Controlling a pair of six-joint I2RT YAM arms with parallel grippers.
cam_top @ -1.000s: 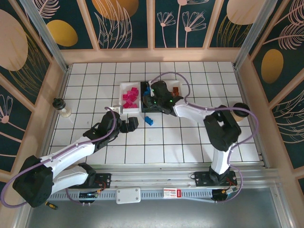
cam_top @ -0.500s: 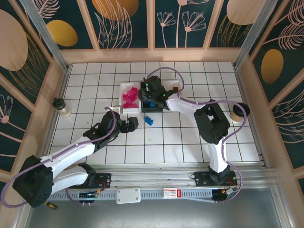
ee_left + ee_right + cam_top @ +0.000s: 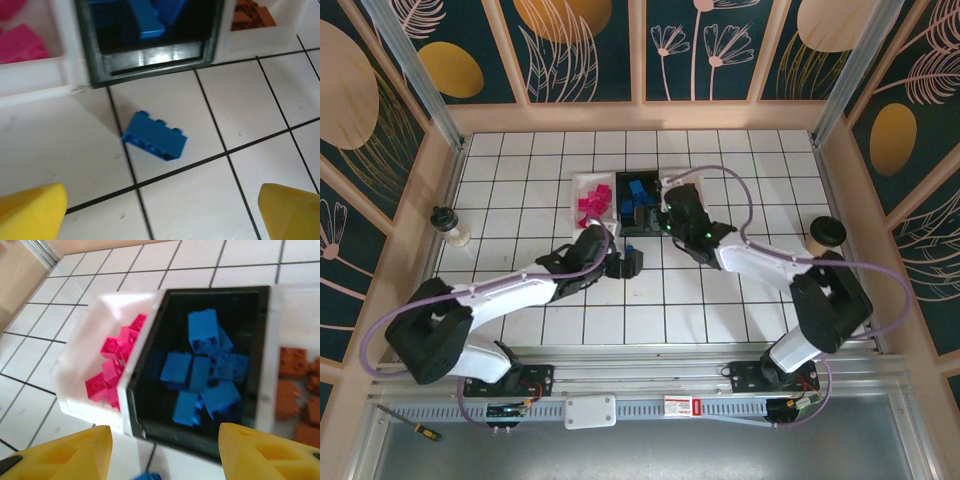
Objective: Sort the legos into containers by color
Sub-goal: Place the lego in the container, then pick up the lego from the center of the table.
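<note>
The loose blue lego alone is outside the containers, below and outward of my left gripper, which should lower outward onto it next.
One blue lego (image 3: 155, 136) lies loose on the white tiles just in front of the black container (image 3: 155, 62). My left gripper (image 3: 160, 215) hangs open over the tiles on the near side of that brick, yellow fingertips (image 3: 30, 210) wide apart, nothing between them. My right gripper (image 3: 165, 455) is open and empty at the near rim of the black container (image 3: 200, 442), which holds several blue legos (image 3: 205, 365). Pink legos (image 3: 112, 370) fill the white container (image 3: 85, 352) to its left; orange-brown legos (image 3: 300, 390) lie in the container on the right. From above, both grippers (image 3: 628, 262) (image 3: 665, 212) meet near the containers.
A paper cup (image 3: 825, 232) stands at the right wall and a small white bottle (image 3: 448, 226) at the left wall. The wooden frame encloses the tiled floor (image 3: 720, 300). The right arm's cable loops over the containers' right side.
My right gripper opened over the black container and drew back toward its near rim. My left arm swung right and forward, bringing its open gripper up to the loose blue brick.
</note>
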